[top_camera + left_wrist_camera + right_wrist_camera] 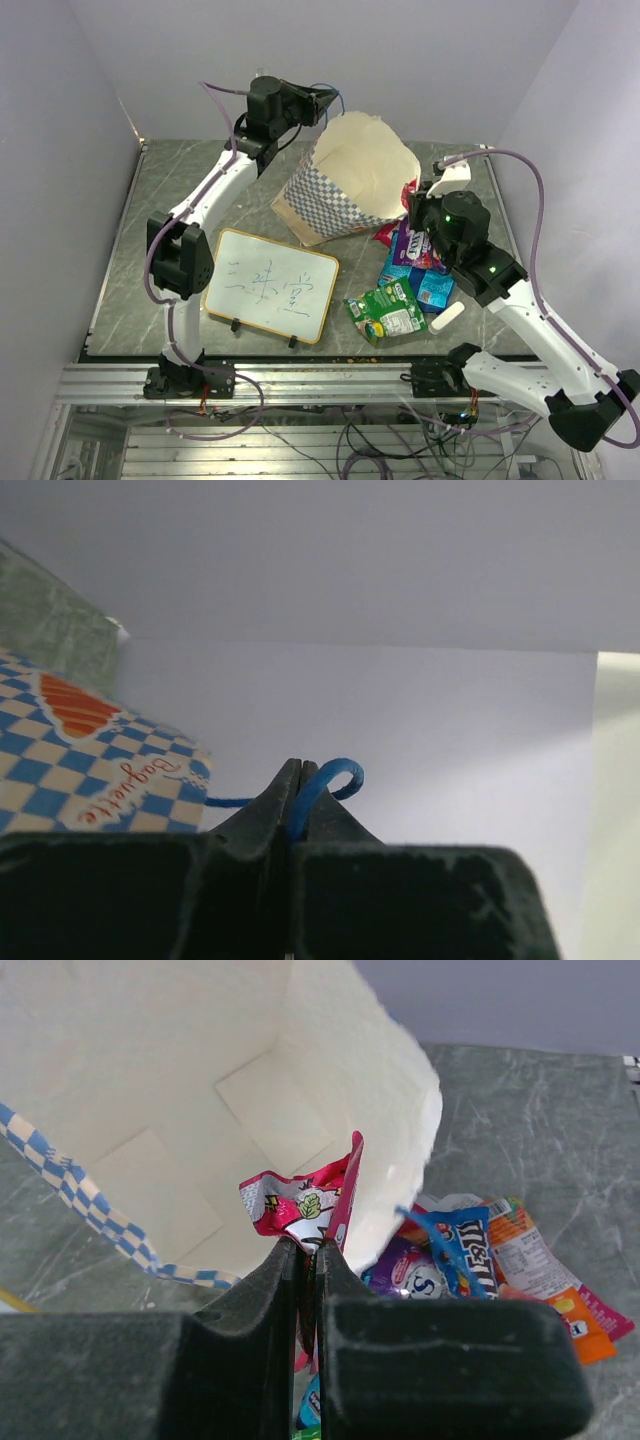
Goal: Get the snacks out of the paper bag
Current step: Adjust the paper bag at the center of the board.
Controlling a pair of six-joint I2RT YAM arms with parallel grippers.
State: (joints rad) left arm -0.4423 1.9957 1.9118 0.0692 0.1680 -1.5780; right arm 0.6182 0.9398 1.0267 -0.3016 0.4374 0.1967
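Note:
My right gripper moves back down toward the board and lets go next, as clear tabletop (354, 265) beside the board lies below it, to its left in the top view.
The paper bag (345, 185) stands on its base, leaning right, with its open mouth facing up; its pale inside fills the upper left of the right wrist view (170, 1090). My left gripper (325, 100) is shut on the bag's blue cord handle (325, 780) at the back. My right gripper (415, 205) is shut on a pink-red packet (300, 1205) at the bag's mouth. Snacks lie on the table to the right of the bag: a green packet (387, 312), blue and purple packets (415, 265), and a blue M&M's packet (465, 1245) beside an orange-white packet (545, 1280).
A framed whiteboard (270, 283) with writing stands at the front left of the bag. A white eraser block (447, 317) lies right of the green packet. The table's front rail (320, 380) runs between the arm bases.

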